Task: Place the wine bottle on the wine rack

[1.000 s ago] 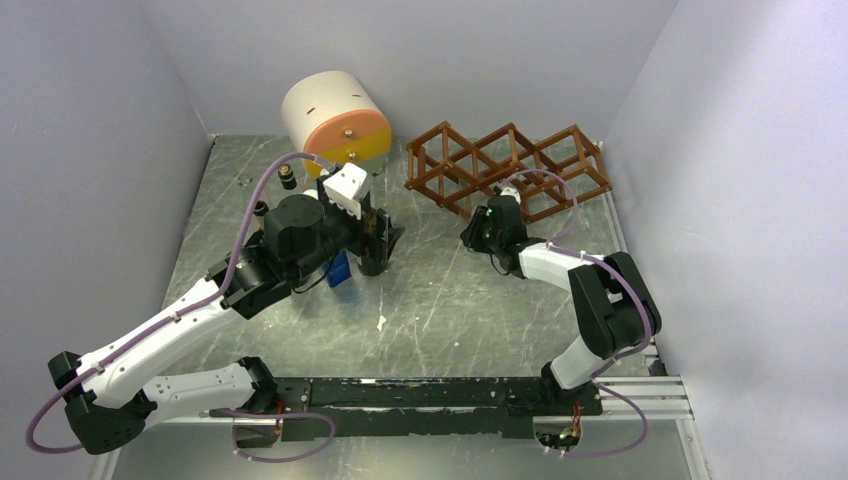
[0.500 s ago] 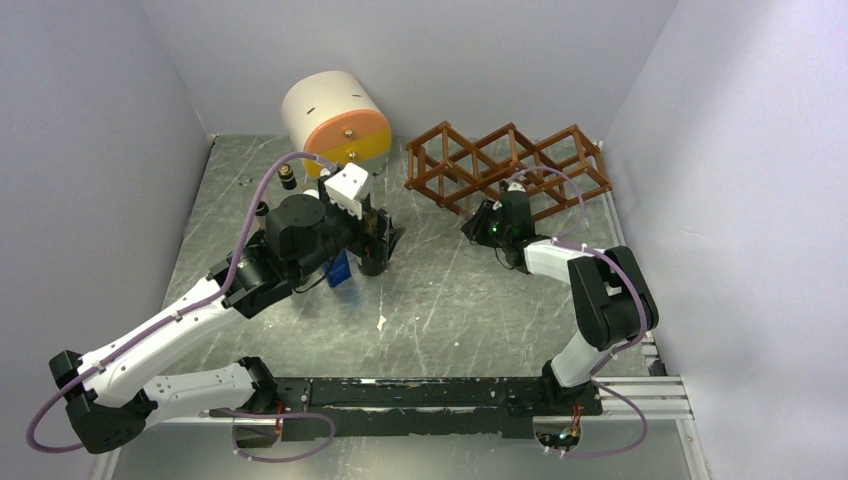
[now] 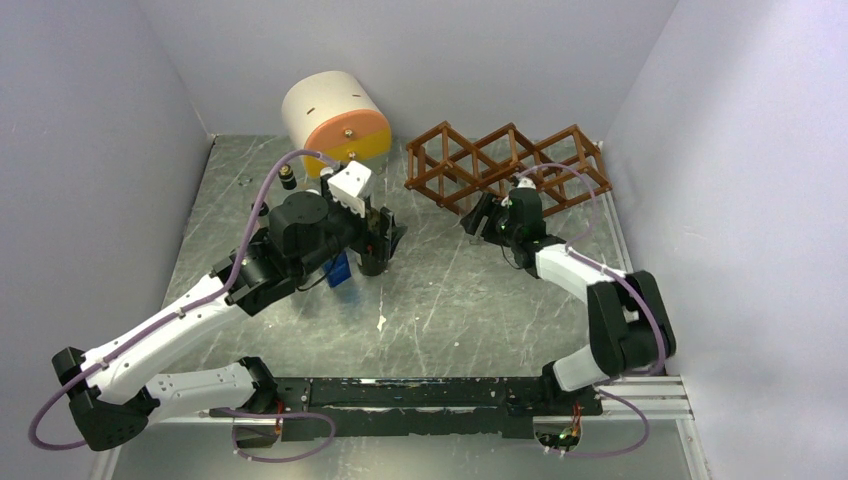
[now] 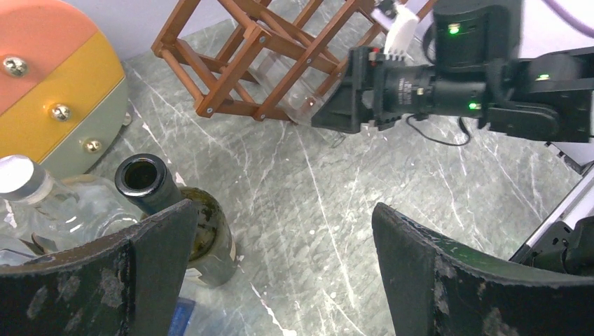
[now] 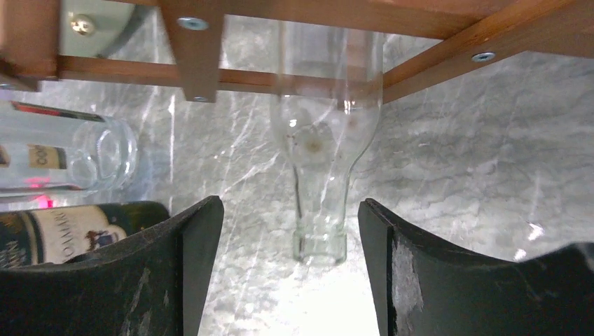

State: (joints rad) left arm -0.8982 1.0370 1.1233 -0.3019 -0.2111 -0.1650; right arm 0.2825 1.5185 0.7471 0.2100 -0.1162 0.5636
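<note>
Next I should lift my right gripper from the rack (image 3: 510,165) and swing it onto the green bottle's neck, since that bottle stands to the gripper's left in the top view.
The reddish-brown wine rack (image 3: 510,165) stands at the back right. A clear glass wine bottle (image 5: 322,140) lies in one of its lower cells, neck sticking out toward my right gripper (image 5: 288,203). That gripper is open, its fingers on either side of the neck without touching it. A dark green wine bottle (image 4: 206,238) stands upright on the table at centre left. My left gripper (image 4: 284,208) hovers open just right of it, holding nothing. From the left wrist view, the rack (image 4: 231,63) and the right gripper (image 4: 343,105) are both visible.
A round cream-and-orange drawer unit (image 3: 335,115) stands at the back, left of the rack. A capped clear bottle (image 4: 42,196) stands beside the green one, with a blue object (image 3: 338,270) at their base. Pale lilac-grey walls close in on three sides.
My right gripper rose a little and opened, letting go of the clear bottle's neck. The left arm has barely moved.
</note>
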